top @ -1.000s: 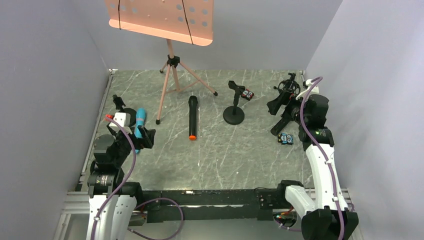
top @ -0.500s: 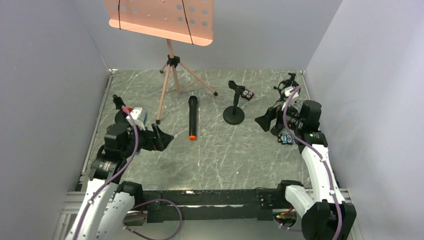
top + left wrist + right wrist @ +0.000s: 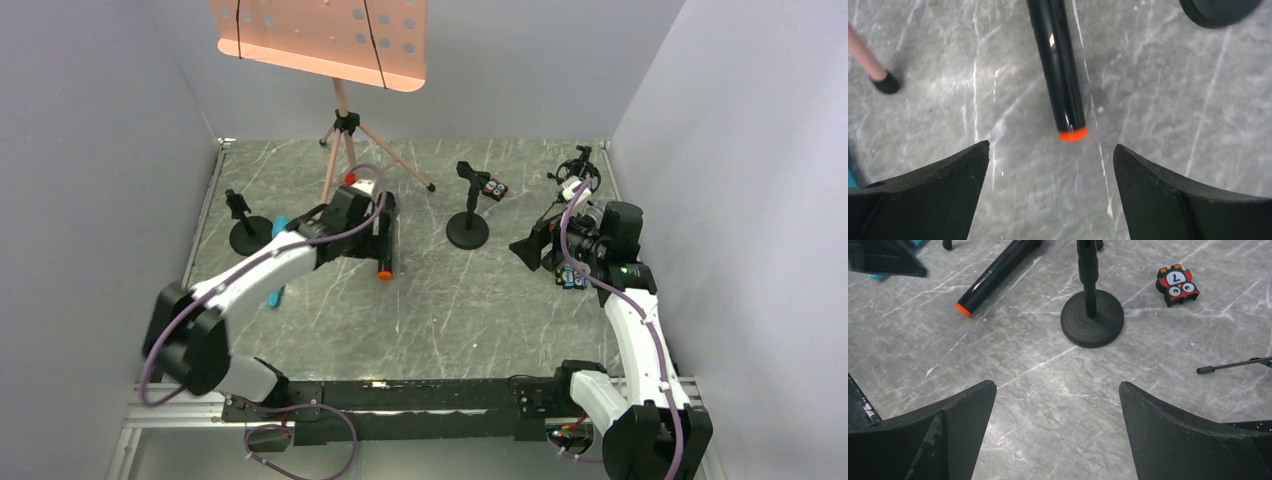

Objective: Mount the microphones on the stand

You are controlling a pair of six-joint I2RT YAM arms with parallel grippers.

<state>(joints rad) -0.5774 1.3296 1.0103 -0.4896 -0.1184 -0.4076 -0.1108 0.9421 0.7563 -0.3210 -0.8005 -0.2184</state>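
Observation:
Next, my left gripper lowers outward past the orange ring, fingers spread wider than the black microphone's mid-body [image 3: 387, 237] [image 3: 1051, 41], which lies below and outward of the gripper.
The black microphone with the orange end ring [image 3: 384, 262] lies on the marble table [image 3: 450, 310] left of the centre stand [image 3: 467, 225]. My left gripper [image 3: 386, 234] hovers near its orange end, open and empty; in the left wrist view the microphone [image 3: 1057, 65] lies ahead of the left gripper [image 3: 1050, 147]. The cyan microphone [image 3: 275, 296] lies at the left, partly under my left arm. My right gripper [image 3: 526, 247] is open and empty, right of the centre stand, which also shows in the right wrist view [image 3: 1092, 317] ahead of the right gripper [image 3: 1058, 385]. The silver-mesh microphone is hidden.
A small stand [image 3: 245, 228] is at the left and a shock-mount stand [image 3: 578, 170] at the back right. A pink music stand's tripod [image 3: 340, 150] is at the back. Toy blocks [image 3: 571, 278] lie near the centre stand [image 3: 493, 188] and by my right arm.
My left arm has swung from the left edge to the middle, over the orange-ringed microphone, uncovering the small left stand. My right gripper came down from the back right, then held nearly still.

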